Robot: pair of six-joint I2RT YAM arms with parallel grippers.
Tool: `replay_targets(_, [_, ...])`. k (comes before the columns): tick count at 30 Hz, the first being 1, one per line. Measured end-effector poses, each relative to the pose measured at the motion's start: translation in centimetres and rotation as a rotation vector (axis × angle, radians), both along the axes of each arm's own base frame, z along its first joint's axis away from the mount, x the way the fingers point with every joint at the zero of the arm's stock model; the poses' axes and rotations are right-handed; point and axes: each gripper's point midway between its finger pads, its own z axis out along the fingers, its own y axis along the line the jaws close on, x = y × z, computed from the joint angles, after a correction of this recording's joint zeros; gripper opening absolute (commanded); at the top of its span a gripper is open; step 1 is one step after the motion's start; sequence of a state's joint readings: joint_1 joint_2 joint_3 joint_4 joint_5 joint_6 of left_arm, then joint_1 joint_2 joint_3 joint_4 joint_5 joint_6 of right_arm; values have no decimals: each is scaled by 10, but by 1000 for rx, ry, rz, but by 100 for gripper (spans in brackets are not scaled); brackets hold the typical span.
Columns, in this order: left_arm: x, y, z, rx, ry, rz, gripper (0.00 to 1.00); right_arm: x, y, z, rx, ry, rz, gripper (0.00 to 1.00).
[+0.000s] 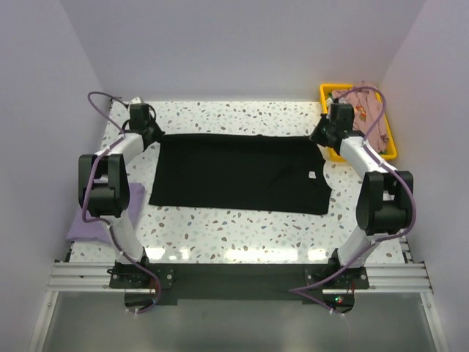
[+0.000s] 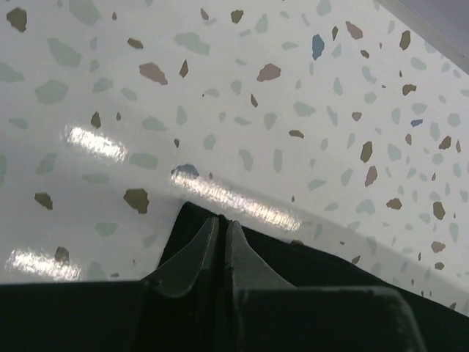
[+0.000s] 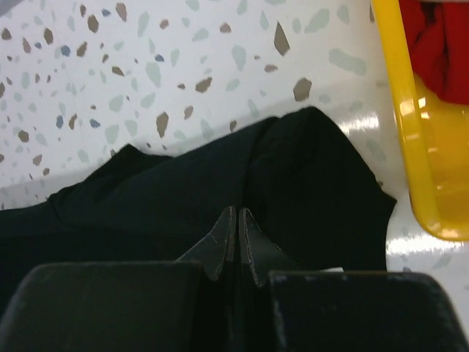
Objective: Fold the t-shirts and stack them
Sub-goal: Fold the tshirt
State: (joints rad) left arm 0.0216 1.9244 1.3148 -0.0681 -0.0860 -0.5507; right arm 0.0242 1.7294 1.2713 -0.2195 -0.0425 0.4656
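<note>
My left gripper moves back over the cloth and opens next, since the black t-shirt's body lies between its pinched far corner and my base.
The black t-shirt (image 1: pixel 242 174) lies spread flat across the middle of the table, its small white label (image 1: pixel 311 174) near its right side. My left gripper (image 1: pixel 156 134) is at the shirt's far left corner. In the left wrist view it (image 2: pixel 222 220) is shut with a thin edge of black cloth (image 2: pixel 330 268) pinched between the tips. My right gripper (image 1: pixel 319 138) is at the far right corner. Its tips (image 3: pixel 237 211) are pressed together over the black t-shirt (image 3: pixel 183 198), with no cloth showing between them. A folded lavender t-shirt (image 1: pixel 91 216) lies at the left. The dusty-pink t-shirt (image 1: pixel 370 117) sits in the bin.
The yellow plastic bin (image 1: pixel 327 92) stands at the back right corner, close beside my right gripper; its wall (image 3: pixel 410 132) fills the right of the right wrist view. White walls close in the table on three sides. The arm bases sit on the rail at the near edge.
</note>
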Motion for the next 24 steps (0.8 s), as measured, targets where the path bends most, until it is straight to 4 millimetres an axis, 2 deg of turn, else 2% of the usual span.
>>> replay_targets(4, [-23,0,-6,-21,24,18,0,-26,0,-10,16,37,-15,0])
replay_targets(7, [-37,-1,-8,-36,37,31,0,-41,0,-10,25,43,-23,0])
replay_targets(15, [-61,-2,-4,-70,39,64,0,-67,0,0,36,17,-32,0])
replay_targets(20, [-79,-3,-1,-84,34,78,0,-83,0,-4,37,25,-34,0])
replay_targets(24, [-93,-4,-7,-92,46,87,0,-93,-1,-12,35,43,-36,0])
